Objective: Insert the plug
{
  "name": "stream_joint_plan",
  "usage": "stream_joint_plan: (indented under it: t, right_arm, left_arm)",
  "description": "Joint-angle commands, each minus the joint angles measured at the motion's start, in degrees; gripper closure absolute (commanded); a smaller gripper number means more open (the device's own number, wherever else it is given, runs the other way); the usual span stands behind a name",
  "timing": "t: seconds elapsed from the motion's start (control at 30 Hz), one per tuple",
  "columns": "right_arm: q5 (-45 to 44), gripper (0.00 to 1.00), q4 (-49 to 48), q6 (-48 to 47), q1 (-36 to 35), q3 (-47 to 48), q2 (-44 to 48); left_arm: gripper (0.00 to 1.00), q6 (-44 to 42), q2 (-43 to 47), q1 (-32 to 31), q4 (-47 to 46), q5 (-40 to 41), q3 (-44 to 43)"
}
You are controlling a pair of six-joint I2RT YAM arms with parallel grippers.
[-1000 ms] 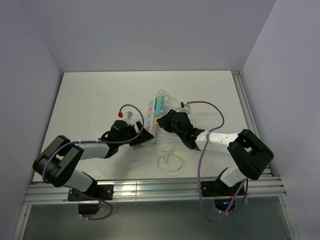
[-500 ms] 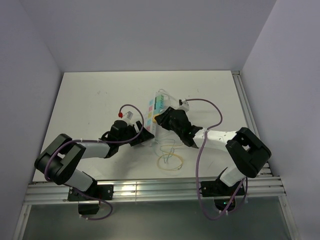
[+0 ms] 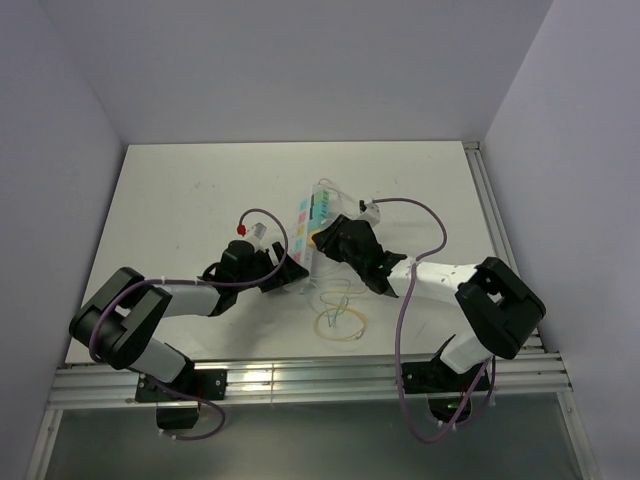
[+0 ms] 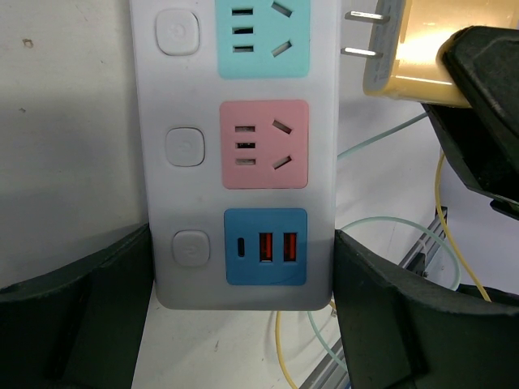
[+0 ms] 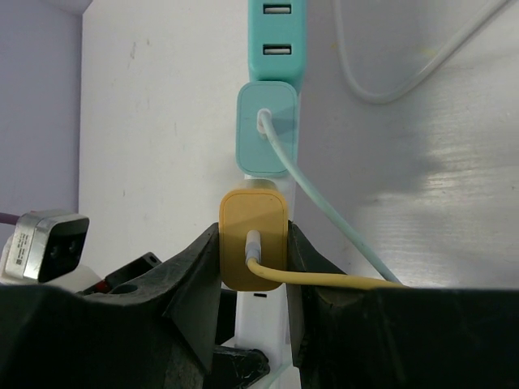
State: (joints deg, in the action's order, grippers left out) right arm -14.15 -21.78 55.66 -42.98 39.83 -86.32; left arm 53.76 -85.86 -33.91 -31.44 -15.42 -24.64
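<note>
The power strip's edge beside the teal plug lies left of my right gripper in the top view, so I will push toward it next, sinking the yellow plug's pins.
A white power strip (image 4: 190, 97) lies on the table with teal and pink (image 4: 263, 144) sockets and a blue USB face; it also shows in the top view (image 3: 306, 225). My left gripper (image 4: 243, 304) is shut on the strip's near end, one finger on each side. My right gripper (image 5: 253, 267) is shut on a yellow plug (image 5: 253, 235). In the left wrist view the yellow plug (image 4: 409, 49) hangs beside the strip's right edge, level with the teal socket (image 4: 263, 36), its two prongs bare and in no socket. A teal plug (image 5: 266, 138) sits in the strip beyond it.
A yellow cable (image 3: 340, 325) and a thin teal cable (image 5: 340, 219) lie coiled on the table near the front rail (image 3: 300, 378). The strip's white cord (image 5: 405, 73) loops off to the far right. Purple robot cables arc above both arms.
My right gripper has shifted slightly left with the yellow plug, closer over the strip. My left gripper has stayed on the strip.
</note>
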Motion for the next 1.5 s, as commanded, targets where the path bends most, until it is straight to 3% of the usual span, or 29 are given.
stream_joint_plan:
  t: [0.0,0.43,1.03,1.47]
  right_arm:
    - [-2.9,1.0,2.0,-1.17,-0.79,0.33,1.68]
    - [-1.76,1.0,1.3,-1.34,-0.87,1.56,-0.69]
    - [4.48,1.0,8.42,-2.31,-0.87,9.55,-8.59]
    - [18.26,1.0,24.76,-17.94,0.97,21.16,-12.9]
  left_arm:
    - [1.0,0.12,0.87,0.42,-0.82,-1.89,-0.05]
    - [1.0,0.21,0.26,0.6,-1.52,-2.86,0.04]
    - [1.0,2.14,-4.66,0.51,-6.26,-7.52,0.65]
    - [1.0,2.84,-6.95,0.51,-7.23,-9.45,0.47]
